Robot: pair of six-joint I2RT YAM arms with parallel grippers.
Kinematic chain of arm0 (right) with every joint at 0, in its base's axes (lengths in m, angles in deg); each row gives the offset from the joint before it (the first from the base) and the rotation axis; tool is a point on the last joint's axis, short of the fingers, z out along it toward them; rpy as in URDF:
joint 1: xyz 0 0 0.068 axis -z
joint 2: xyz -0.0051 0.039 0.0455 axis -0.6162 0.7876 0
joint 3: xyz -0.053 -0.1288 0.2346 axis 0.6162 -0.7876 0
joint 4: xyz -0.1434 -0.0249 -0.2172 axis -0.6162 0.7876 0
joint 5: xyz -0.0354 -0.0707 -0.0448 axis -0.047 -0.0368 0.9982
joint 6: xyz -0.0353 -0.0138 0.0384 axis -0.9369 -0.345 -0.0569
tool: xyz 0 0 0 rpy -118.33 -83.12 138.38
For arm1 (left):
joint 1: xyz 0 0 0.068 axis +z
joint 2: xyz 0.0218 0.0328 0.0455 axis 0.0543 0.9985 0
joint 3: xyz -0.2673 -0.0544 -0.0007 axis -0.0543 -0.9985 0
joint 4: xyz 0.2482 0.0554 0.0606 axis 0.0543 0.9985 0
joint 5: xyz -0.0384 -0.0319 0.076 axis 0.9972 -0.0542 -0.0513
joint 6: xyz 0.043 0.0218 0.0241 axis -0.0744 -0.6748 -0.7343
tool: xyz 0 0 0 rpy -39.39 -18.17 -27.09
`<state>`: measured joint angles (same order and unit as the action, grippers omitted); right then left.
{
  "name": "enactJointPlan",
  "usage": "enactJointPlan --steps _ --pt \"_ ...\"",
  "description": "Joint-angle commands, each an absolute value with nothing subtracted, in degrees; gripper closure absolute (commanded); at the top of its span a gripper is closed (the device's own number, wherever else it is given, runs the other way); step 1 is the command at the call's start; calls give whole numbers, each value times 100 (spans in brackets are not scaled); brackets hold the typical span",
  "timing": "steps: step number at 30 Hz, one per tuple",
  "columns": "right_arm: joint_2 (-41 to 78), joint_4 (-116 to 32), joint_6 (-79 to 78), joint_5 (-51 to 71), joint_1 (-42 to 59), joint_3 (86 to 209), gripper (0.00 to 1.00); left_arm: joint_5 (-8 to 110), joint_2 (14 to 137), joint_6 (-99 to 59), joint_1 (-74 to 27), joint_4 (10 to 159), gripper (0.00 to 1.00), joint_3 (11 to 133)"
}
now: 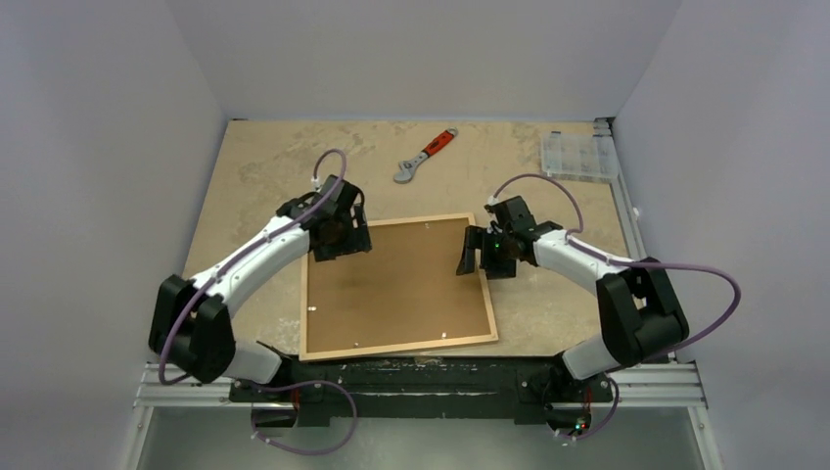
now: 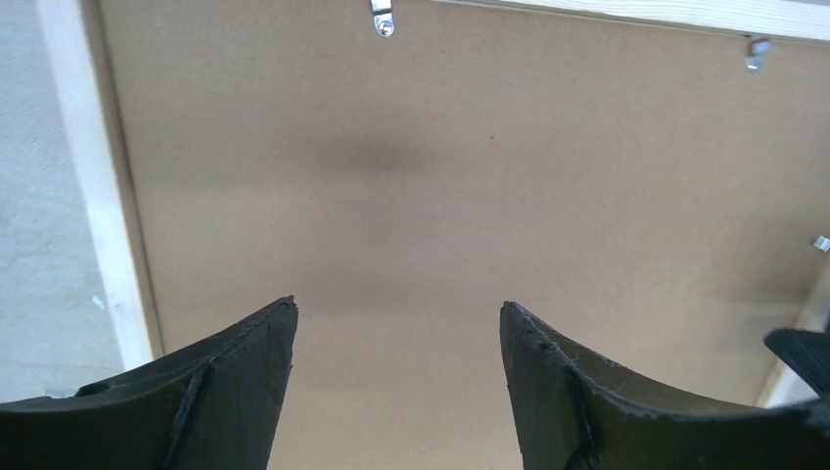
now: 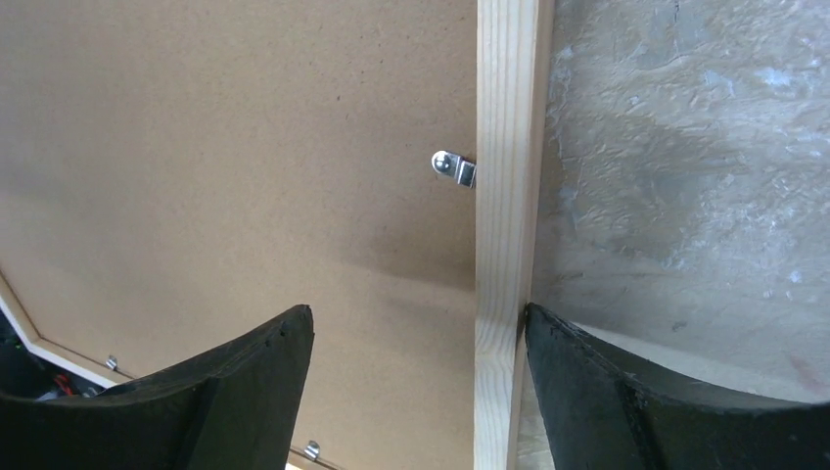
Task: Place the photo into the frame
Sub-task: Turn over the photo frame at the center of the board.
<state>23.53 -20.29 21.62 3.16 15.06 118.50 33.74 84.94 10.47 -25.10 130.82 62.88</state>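
The wood strip already runs between the open fingers of my right gripper. My right gripper should move back along the wood strip next and close on the strip's near end (image 1: 488,308) (image 3: 494,446).
The frame (image 1: 401,347) lies face down on the table, its thin light wood strips around a plain brown backing board (image 1: 396,284). The photo is hidden. My left gripper (image 1: 338,240) is open and empty just above the board near the frame's far left corner. In the left wrist view (image 2: 398,308) only the board (image 2: 470,166) lies between its jaws, with the frame strip (image 2: 103,196) to the left. My right gripper (image 1: 480,257) is open and straddles the frame's right strip (image 3: 507,147). In the right wrist view (image 3: 419,318) one finger (image 3: 626,392) touches the strip's outer side.
Small metal clips (image 3: 452,166) sit along the frame's inner edge. A wrench with an orange handle (image 1: 424,157) lies beyond the frame. A clear plastic compartment box (image 1: 577,155) sits at the far right corner of the table (image 1: 264,166).
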Motion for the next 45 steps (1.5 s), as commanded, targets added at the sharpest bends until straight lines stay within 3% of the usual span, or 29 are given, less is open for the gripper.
enactJointPlan --steps 1,9,12,19,26,29,30,31,45 --pt "1818 -1786 2122 227 1507 11816 21 3435 7221 902 -2571 13138 26 5748" --pt "940 -868 1820 721 1506 11326 22 3675 5534 1311 -3610 12877 13 4607" --pt "864 -790 1909 711 1478 11074 26 3726 5194 1607 -4093 12727 0 4300" --pt "1044 -943 2116 577 1333 10854 43 3467 4953 1969 -5184 12371 0 4082" --pt "1313 -1288 2167 256 1173 10567 63 3031 5837 1732 -6122 12232 0 4593" --pt "1247 -1208 2158 273 1163 10704 85 2699 6412 1597 -6572 12330 0 5021" --pt "1222 -1145 2144 274 1159 10778 98 2567 6630 1545 -6782 12406 0 5201" --pt "1194 -1075 2111 270 1163 10890 100 2416 6929 1495 -6931 12511 0 5396" --pt "956 79 2009 -84 1163 12484 100 235 9464 904 -8508 13941 0 7530"
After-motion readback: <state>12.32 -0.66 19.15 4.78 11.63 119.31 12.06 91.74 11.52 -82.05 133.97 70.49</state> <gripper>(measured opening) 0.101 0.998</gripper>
